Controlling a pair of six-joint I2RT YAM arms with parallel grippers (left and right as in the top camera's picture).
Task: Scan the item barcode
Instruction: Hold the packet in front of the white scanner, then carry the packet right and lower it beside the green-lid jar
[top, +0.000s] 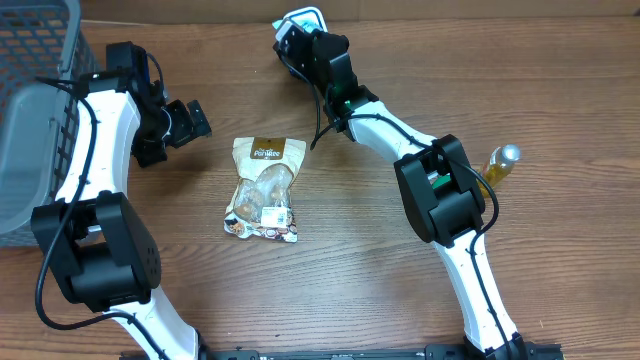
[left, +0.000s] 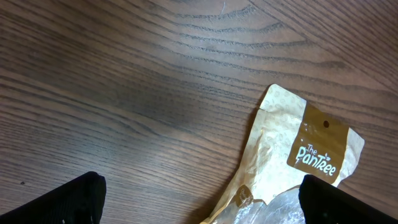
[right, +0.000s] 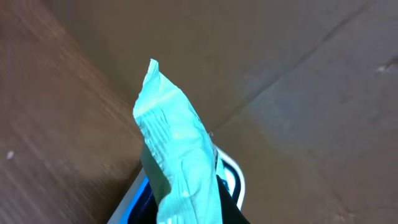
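My right gripper has the packet and will next move back from the scanner (right: 235, 177) and down to release it on the open tabletop beside the green-lid jar, since that wood is bare.
A light teal packet (right: 180, 162) stands up out of my right gripper (right: 193, 214), which is shut on it at the far edge of the table (top: 298, 35). Just behind the packet is the white and blue rim of a scanner (right: 235, 177). The packet's barcode does not show. A tan "Pantree" snack bag (top: 265, 190) with a clear window lies flat mid-table. My left gripper (top: 175, 138) hovers open to the left of that bag. In the left wrist view its wide-apart fingers (left: 74, 199) frame the snack bag's top corner (left: 298, 162).
A grey mesh basket (top: 30, 110) fills the left edge of the table. An amber bottle with a silver cap (top: 500, 162) lies at the right, beside the right arm's elbow. A brown cardboard wall (right: 298, 81) rises behind the scanner.
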